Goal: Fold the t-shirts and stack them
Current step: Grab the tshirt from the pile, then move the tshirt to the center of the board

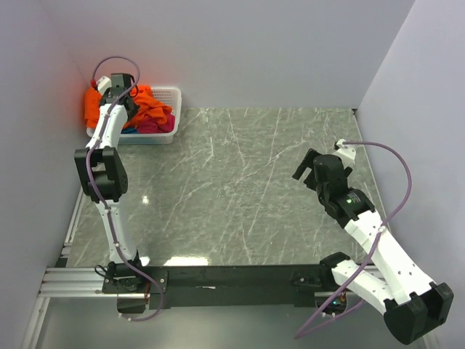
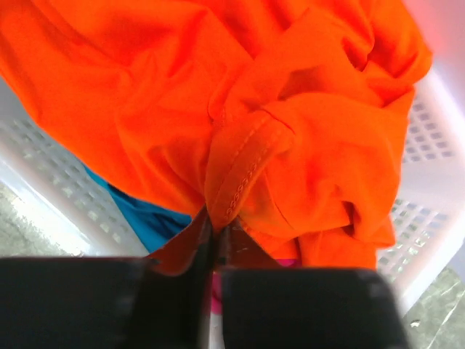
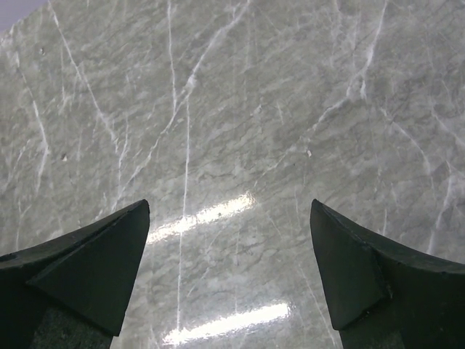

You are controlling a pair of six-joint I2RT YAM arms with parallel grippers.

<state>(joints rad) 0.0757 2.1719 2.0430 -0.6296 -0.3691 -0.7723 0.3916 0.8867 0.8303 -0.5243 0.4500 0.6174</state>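
Observation:
I will next lift the orange t-shirt high out of the basket with my left gripper and swing it across there.
The bright orange t-shirt [image 1: 149, 102] lies bunched in the white lattice basket [image 1: 173, 109] at the table's far left corner. My left gripper [image 1: 125, 100] reaches into the basket and is shut on a stitched hem of the orange shirt [image 2: 290, 131], the cloth pinched between its fingertips [image 2: 216, 227]. A teal-blue shirt [image 2: 142, 214] and a bit of magenta-pink shirt [image 1: 151, 126] show under the orange one. The salmon-pink shirt is not in view. My right gripper [image 1: 311, 169] hangs open and empty over bare table at the right; in its wrist view [image 3: 229, 240] only marble shows between its fingers.
The basket wall [image 2: 429, 174] stands close around the left gripper. Grey walls close the table at the left, back and right. The grey marble tabletop [image 1: 240, 189] stretches between the arms.

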